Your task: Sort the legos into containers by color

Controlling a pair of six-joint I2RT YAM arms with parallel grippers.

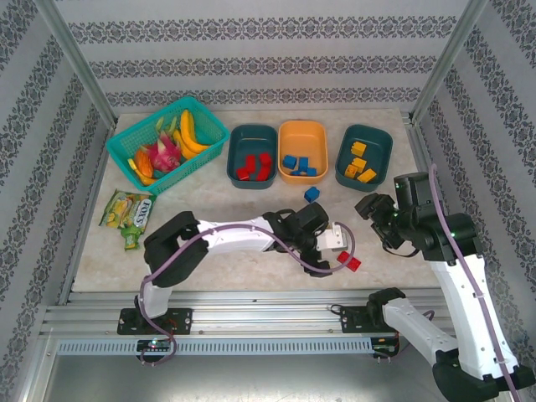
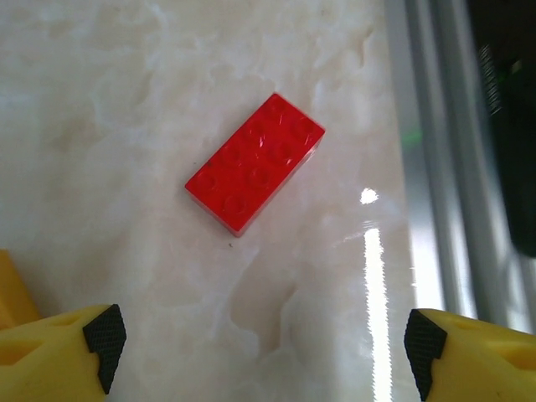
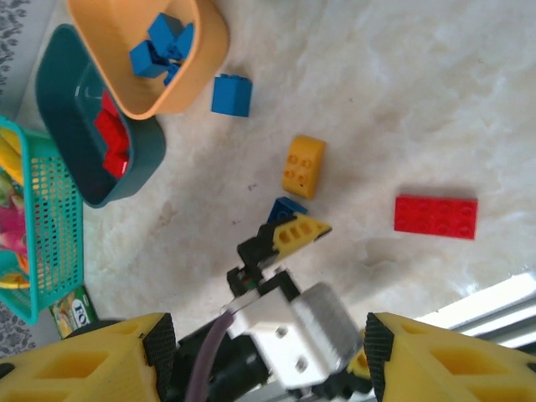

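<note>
My left gripper is open and at a slant to the red lego [image 1: 349, 261] [image 2: 255, 164], so I will turn it in line with the lego, move it over the lego, lower it around the lego's long sides and close it.
A red lego [image 2: 255, 163] lies flat on the marble table, ahead of my left gripper [image 2: 264, 352], which hangs open above it with nothing between the fingers. From above, that gripper [image 1: 342, 249] sits just left of the red lego [image 1: 353, 263]. My right gripper [image 1: 378, 222] is open and empty above the left wrist. Its view shows the red lego [image 3: 435, 217], a yellow lego [image 3: 303, 166], a loose blue lego [image 3: 231, 95] and another blue one [image 3: 285, 208] half hidden by a left finger. The left teal container [image 1: 253, 156] holds red legos, the orange container [image 1: 302, 151] blue ones, the right teal container [image 1: 363, 157] yellow ones.
A bright teal lattice basket [image 1: 167, 142] of toy fruit stands at the back left, with a green snack packet [image 1: 127, 209] in front of it. The table's metal front rail [image 2: 435, 167] runs close beside the red lego. The two arms are close together near the front right.
</note>
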